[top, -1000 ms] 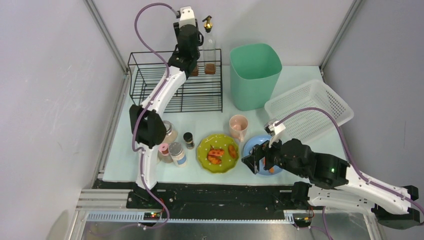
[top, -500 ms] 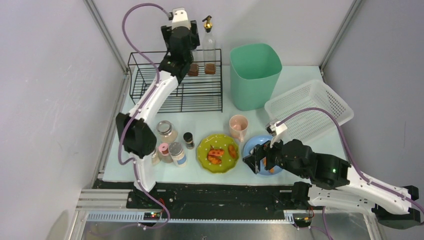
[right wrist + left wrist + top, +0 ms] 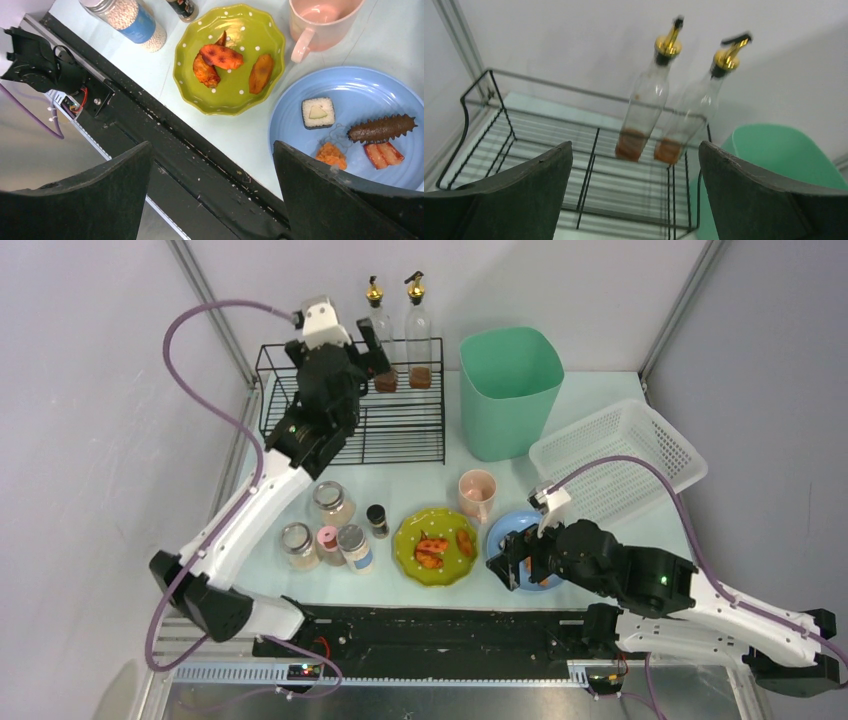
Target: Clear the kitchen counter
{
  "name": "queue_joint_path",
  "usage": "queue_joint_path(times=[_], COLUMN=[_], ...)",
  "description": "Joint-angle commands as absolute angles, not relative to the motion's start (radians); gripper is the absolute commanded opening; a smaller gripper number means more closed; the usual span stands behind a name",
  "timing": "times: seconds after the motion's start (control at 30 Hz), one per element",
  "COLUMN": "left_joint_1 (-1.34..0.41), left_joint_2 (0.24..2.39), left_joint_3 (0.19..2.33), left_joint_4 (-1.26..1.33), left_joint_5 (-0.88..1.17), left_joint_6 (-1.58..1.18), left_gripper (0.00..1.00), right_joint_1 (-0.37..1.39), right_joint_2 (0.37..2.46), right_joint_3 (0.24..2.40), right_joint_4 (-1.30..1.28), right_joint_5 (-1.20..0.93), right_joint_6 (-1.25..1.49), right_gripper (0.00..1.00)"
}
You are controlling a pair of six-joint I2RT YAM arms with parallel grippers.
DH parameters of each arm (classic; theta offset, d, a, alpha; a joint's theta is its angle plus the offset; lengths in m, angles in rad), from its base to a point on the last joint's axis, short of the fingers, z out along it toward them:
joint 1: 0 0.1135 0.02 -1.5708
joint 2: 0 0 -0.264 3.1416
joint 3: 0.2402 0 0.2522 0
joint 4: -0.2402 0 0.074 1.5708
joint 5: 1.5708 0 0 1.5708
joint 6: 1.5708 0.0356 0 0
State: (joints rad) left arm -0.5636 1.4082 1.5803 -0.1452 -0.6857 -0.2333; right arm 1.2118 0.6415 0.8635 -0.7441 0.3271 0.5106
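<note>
My left gripper will next move back from the rack and down, over the spice jars, to close around the blue-labelled jar's silver lid (image 3: 351,537), as the top of that lid is uncovered.
The kitchen counter (image 3: 420,475) carries a yellow-green plate (image 3: 435,545) of fried pieces, a blue plate (image 3: 520,535) of food, a pink mug (image 3: 477,495) and several spice jars (image 3: 331,502). Two gold-capped oil bottles (image 3: 376,335) stand upright at the back right of the black wire rack (image 3: 350,430). My left gripper (image 3: 365,355) hangs open above the rack, short of the bottles (image 3: 646,105) and holding nothing. My right gripper (image 3: 503,565) is open over the counter's near edge, beside the blue plate (image 3: 360,95), with the green plate (image 3: 200,30) ahead.
A tall green bin (image 3: 508,390) stands right of the rack, and a white basket (image 3: 615,460) lies tilted at the right. The jars (image 3: 355,547) cluster left of the green plate, to the right of my left forearm. A black rail (image 3: 165,160) runs below the counter edge.
My left gripper opened, let go of the left bottle in the rack and drew back to the left. Its elbow swung down and left, uncovering a jar. The right arm barely moved.
</note>
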Motion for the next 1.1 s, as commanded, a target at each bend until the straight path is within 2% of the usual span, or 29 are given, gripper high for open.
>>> queue_joint_path(times=[0.0, 0.37, 0.57, 0.73, 1.07], left_joint_1=[-0.612, -0.706, -0.741, -0.777, -0.794], left_joint_2=[1.295, 0.998, 0.942, 0.852, 0.885], left_joint_3=[1.459, 1.159, 1.089, 0.951, 0.875], left_joint_4=[-0.221, -0.423, -0.596, -0.641, -0.784], left_joint_5=[-0.742, -0.672, -0.617, -0.594, -0.606], left_joint_6=[-0.315, -0.455, -0.510, -0.626, -0.795], left_gripper=[1.00, 1.00, 1.00, 1.00, 1.00], right_joint_1=[1.216, 1.210, 1.210, 1.211, 1.211], right_joint_2=[0.659, 0.737, 0.780, 0.812, 0.853], right_joint_3=[0.890, 0.980, 0.981, 0.981, 0.982], right_joint_4=[-0.784, -0.837, -0.786, -0.762, -0.760], right_joint_5=[0.338, 0.321, 0.295, 0.295, 0.307], right_joint_6=[0.539, 0.535, 0.545, 0.551, 0.553], right_gripper=[0.94, 0.94, 0.94, 0.94, 0.94])
